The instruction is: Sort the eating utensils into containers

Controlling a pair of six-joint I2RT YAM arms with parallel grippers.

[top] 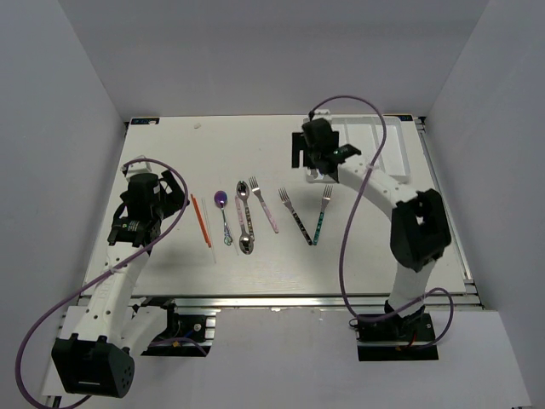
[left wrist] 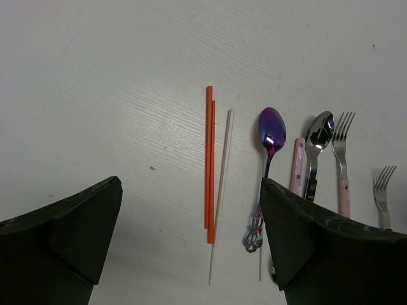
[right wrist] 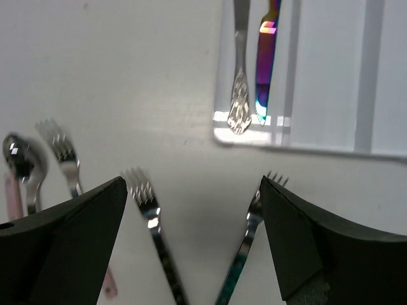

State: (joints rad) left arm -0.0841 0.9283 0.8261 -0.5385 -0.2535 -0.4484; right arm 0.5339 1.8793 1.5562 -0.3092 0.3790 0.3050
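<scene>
The teal-handled fork's upper handle (top: 322, 217) (right wrist: 241, 255) lies below and back from my right gripper, with bare table on both sides. I will move my right gripper back and down onto it next.
The utensils lie in a row on the table: orange chopsticks (top: 200, 220), a purple spoon (top: 223, 204), a silver spoon (top: 243, 217), a pink-handled fork (top: 263, 204), a dark-handled fork (top: 295, 216) and a teal-handled fork (top: 323, 213). My left gripper (top: 170, 192) is open and empty, just left of the chopsticks (left wrist: 210, 171); a pale chopstick (left wrist: 221, 190) lies beside them. My right gripper (top: 311, 162) is open and empty, hovering over the two forks (right wrist: 149, 216) near the white tray (top: 398, 136). The tray (right wrist: 324, 76) holds a silver utensil (right wrist: 240, 63) and an iridescent knife (right wrist: 266, 57).
The right arm covers much of the tray from above. The tray sits at the table's far right corner. White walls enclose the table on the left, back and right. Purple cables loop off both arms.
</scene>
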